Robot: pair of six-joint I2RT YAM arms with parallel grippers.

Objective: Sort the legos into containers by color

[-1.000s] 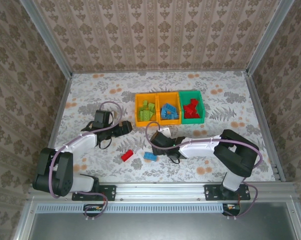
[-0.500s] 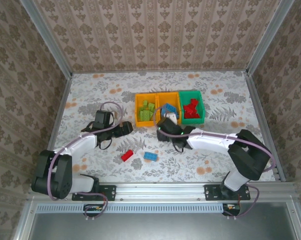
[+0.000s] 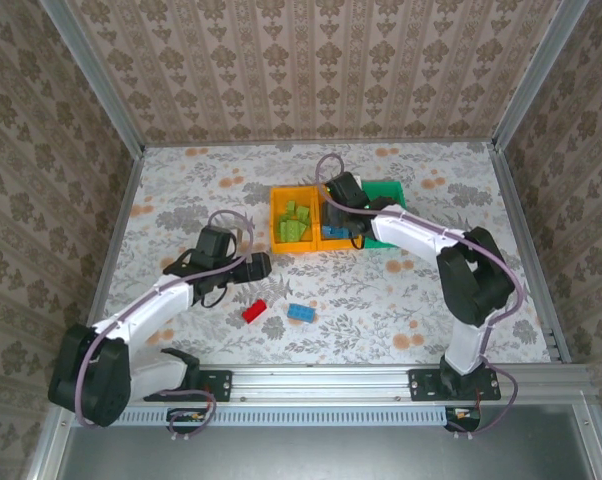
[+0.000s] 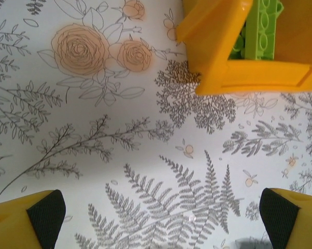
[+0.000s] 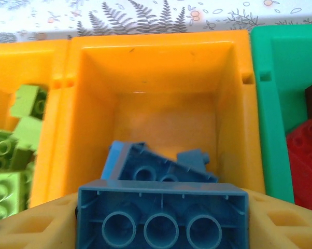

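I should move my right gripper a little outward over the middle orange container and let go of the blue lego. The open inside of that container is farther outward than my gripper.
My right gripper (image 5: 162, 220) is shut on a blue lego (image 5: 162, 212), its hollow underside facing the camera, between yellow fingers (image 5: 280, 218). It hovers over the inside of the middle orange container (image 5: 151, 67), which holds more blue legos (image 5: 156, 166). From above, the right gripper (image 3: 339, 196) is over that container (image 3: 337, 240). The left orange container (image 3: 279, 222) holds light green legos (image 3: 297, 220); the green container (image 3: 401, 212) holds red ones (image 5: 306, 150). A red lego (image 3: 253, 310) and a blue lego (image 3: 301, 312) lie on the table. My left gripper (image 3: 264, 265) is open above bare cloth, nothing between its pads (image 4: 44, 212).
The floral tablecloth (image 3: 201, 190) runs to metal rails and wallpapered walls on three sides. In the left wrist view a corner of the left orange container (image 4: 223, 57) with a green lego (image 4: 262, 26) lies ahead to the upper right.
The right arm swung from mid-table, beside the loose blue lego, away to above the middle container. The left gripper shifted slightly right and nearer.
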